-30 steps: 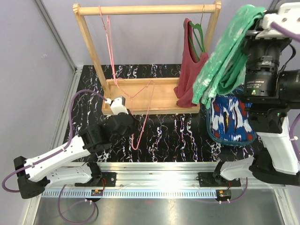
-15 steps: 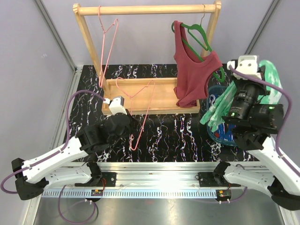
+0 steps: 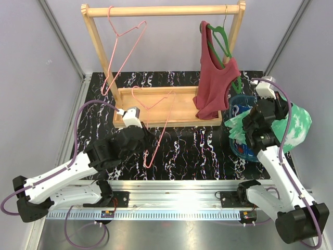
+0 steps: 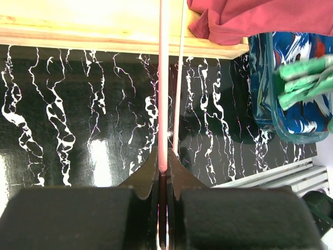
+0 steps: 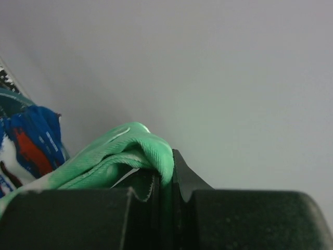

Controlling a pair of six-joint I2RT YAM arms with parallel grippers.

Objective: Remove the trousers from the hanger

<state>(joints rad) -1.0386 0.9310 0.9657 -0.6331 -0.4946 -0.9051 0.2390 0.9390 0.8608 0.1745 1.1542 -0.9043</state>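
I need to move my right gripper left in the top view and down over the bin's rack-side rim point(image 3: 233, 107) to release, because green cloth hangs past the bin.
The green trousers point(image 3: 295, 123) hang bunched from my right gripper point(image 3: 268, 111), shut on a fold point(image 5: 125, 148) just right of the rack. In the right wrist view that gripper point(image 5: 166, 167) pinches green cloth. The dark blue patterned trousers point(image 3: 240, 112) lie in a teal-rimmed bin point(image 3: 235, 150) beneath them. My left gripper point(image 3: 136, 119) is shut on the wire of a bare pink hanger point(image 3: 156, 122) held in the air in front of the rack's base. The left wrist view shows its jaws point(image 4: 163, 165) closed on the pink rod point(image 4: 163, 94).
A wooden rack point(image 3: 161, 10) stands at the back with a second pink hanger point(image 3: 122, 47) on its rail. A maroon tank top point(image 3: 213, 88) hangs on a green hanger point(image 3: 221, 41) at the rail's right end. Grey walls close in on both sides.
My right arm came down from high at the right with the green trousers and now holds them low over the bin. The rail's pink hanger and the tank top swung. The left arm stayed put.
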